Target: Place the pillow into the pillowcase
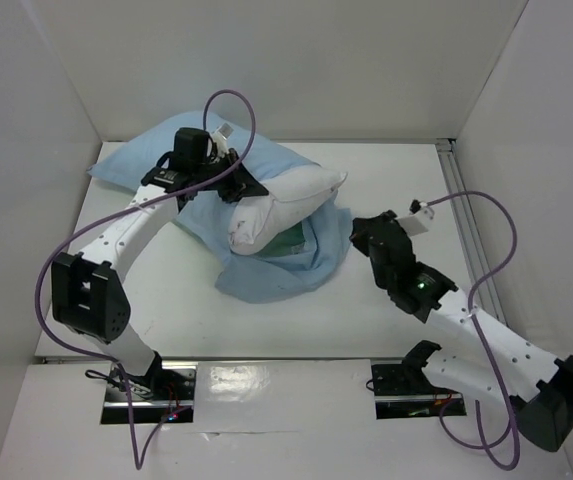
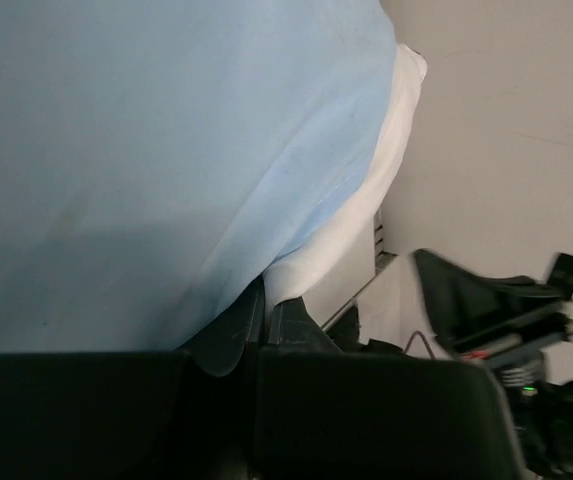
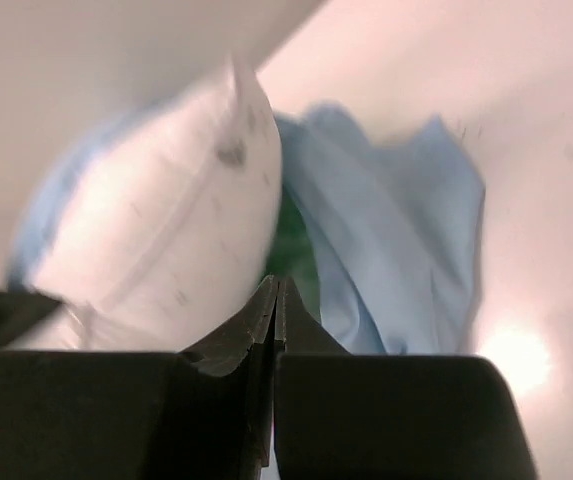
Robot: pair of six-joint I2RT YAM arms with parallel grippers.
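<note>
I will keep my left gripper in place and open its fingers to let go of the pillowcase's blue edge (image 1: pixel 267 183) (image 2: pixel 274 266) between them, but it's too early for that, as my right gripper still has to reach in under the white part.
The white pillow (image 1: pixel 291 195) lies at mid-table, its left end inside the light blue pillowcase (image 1: pixel 276 275), whose green patterned inside shows under the pillow. My left gripper (image 1: pixel 234 185) is at the pillow's left part, shut on the pillowcase's blue edge. In the left wrist view the gripper (image 2: pixel 264 300) has blue cloth (image 2: pixel 146 150) over one finger and the pillow (image 2: pixel 366 200) behind. My right gripper (image 1: pixel 358 232) is shut and empty, just right of the pillowcase. In the right wrist view it (image 3: pixel 278 285) points at the pillow (image 3: pixel 156 220) and the pillowcase (image 3: pixel 396 240).
White walls close in the table at the back and on both sides. A metal rail (image 1: pixel 461 200) runs along the right edge. Purple cables loop over both arms. The right arm (image 2: pixel 486 300) shows in the left wrist view.
</note>
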